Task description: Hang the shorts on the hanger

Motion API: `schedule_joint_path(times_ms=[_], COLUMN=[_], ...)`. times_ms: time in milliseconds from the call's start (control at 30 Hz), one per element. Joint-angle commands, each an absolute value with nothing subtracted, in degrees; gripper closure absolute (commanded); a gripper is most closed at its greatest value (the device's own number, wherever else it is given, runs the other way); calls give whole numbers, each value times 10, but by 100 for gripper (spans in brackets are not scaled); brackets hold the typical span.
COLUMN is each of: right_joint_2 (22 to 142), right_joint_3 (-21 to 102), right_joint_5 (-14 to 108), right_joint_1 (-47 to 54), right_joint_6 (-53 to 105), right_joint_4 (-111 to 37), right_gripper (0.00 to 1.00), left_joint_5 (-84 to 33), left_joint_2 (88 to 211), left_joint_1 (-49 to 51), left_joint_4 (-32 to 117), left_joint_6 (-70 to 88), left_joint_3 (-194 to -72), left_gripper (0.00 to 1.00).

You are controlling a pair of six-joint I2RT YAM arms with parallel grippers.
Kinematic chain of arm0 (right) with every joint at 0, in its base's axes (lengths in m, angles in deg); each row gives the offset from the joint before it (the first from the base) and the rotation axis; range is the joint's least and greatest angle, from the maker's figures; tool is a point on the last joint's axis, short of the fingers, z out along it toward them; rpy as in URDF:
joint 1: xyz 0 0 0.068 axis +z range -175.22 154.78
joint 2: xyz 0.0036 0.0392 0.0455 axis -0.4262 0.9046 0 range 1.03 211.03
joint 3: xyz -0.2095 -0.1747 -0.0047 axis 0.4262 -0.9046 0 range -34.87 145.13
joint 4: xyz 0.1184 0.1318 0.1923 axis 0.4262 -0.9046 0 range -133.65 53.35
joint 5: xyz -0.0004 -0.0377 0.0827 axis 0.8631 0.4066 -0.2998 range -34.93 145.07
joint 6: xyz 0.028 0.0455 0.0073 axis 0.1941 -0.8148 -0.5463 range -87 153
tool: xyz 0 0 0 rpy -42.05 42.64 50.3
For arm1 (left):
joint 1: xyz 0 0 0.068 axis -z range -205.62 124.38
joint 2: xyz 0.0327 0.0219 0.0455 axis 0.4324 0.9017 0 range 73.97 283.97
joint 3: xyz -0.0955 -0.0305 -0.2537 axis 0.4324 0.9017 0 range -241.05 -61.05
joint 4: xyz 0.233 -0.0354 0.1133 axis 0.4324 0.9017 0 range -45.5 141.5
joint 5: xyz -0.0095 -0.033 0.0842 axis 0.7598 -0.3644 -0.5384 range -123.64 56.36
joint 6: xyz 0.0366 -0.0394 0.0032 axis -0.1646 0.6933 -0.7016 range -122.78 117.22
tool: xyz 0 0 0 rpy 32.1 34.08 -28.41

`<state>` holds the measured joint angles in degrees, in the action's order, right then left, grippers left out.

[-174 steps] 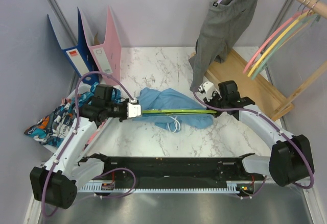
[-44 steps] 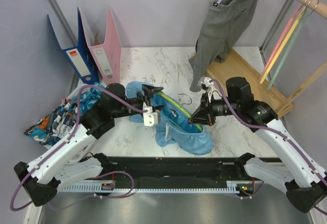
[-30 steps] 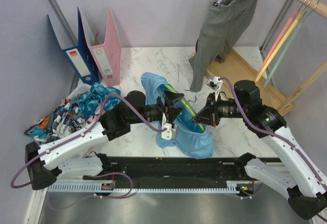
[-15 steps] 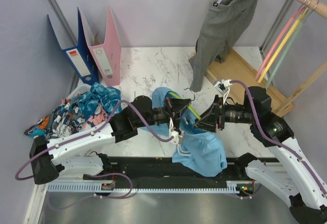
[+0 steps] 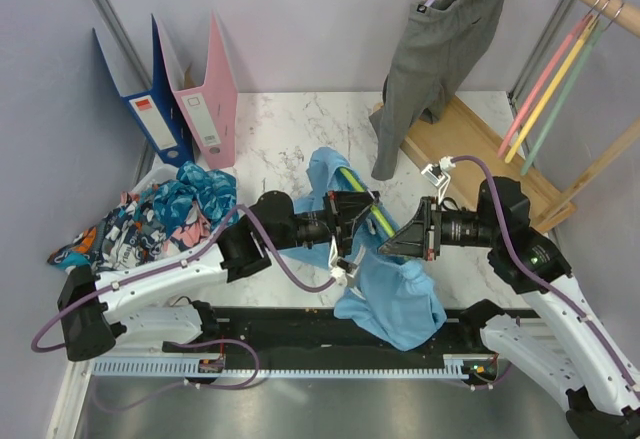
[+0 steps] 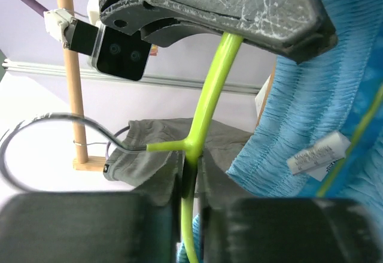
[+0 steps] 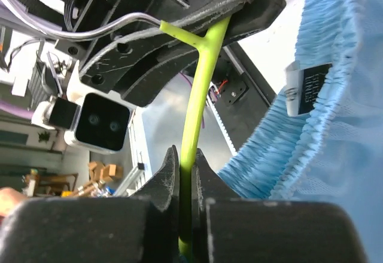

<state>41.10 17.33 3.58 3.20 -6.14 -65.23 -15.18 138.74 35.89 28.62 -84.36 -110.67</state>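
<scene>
The right gripper rises outward to the rack's bar beside the grey trousers next and releases the hanger, since the shorts (image 5: 395,294) already hang on its bar.
The lime-green hanger (image 5: 372,215) is held in the air between both arms, above the table's near half. My left gripper (image 5: 352,223) is shut on its bar just below the hook junction (image 6: 191,145). My right gripper (image 5: 405,240) faces it from the right and is shut on the same bar (image 7: 200,95). In the left wrist view my left gripper (image 6: 190,173) pinches the thin green bar; in the right wrist view my right gripper (image 7: 185,152) does the same. The light blue shorts (image 5: 395,294) drape over the hanger and hang down, their waistband (image 7: 335,125) beside the bar.
Grey trousers (image 5: 440,49) hang from a wooden rack at the back right, with pink, yellow and green hangers (image 5: 545,89) on its rail. Binders (image 5: 190,99) stand at the back left. Patterned clothes (image 5: 150,219) lie at the left. A black rail (image 5: 280,324) runs along the near edge.
Both arms have lifted the hanger with the shorts off the table and turned it to a slant. The grippers have closed in on its middle, and the shorts now hang lower over the near edge.
</scene>
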Motion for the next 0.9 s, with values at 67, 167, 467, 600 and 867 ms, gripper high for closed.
schedule_joint_path(times_ms=[67, 167, 467, 600, 867], right_joint_2=[411, 425, 425, 443, 479], right_joint_3=[272, 332, 398, 467, 484], right_joint_5=[60, 127, 183, 258, 451], right_joint_1=[47, 29, -60, -76, -90], right_joint_6=[-55, -77, -179, -204, -311], right_joint_4=[-611, -655, -779, -798, -660], right_gripper=[100, 100, 100, 100, 100], left_joint_5=[-201, -243, -298, -298, -265], left_joint_2=[1390, 1372, 1299, 1287, 1283], left_joint_1=[350, 342, 288, 275, 272], left_joint_4=[214, 247, 318, 318, 334], left_joint_6=[-727, -625, -565, -565, -552], left_joint_3=[-1150, -1192, -1194, -1178, -1181], left_gripper=[32, 1, 1, 1, 1])
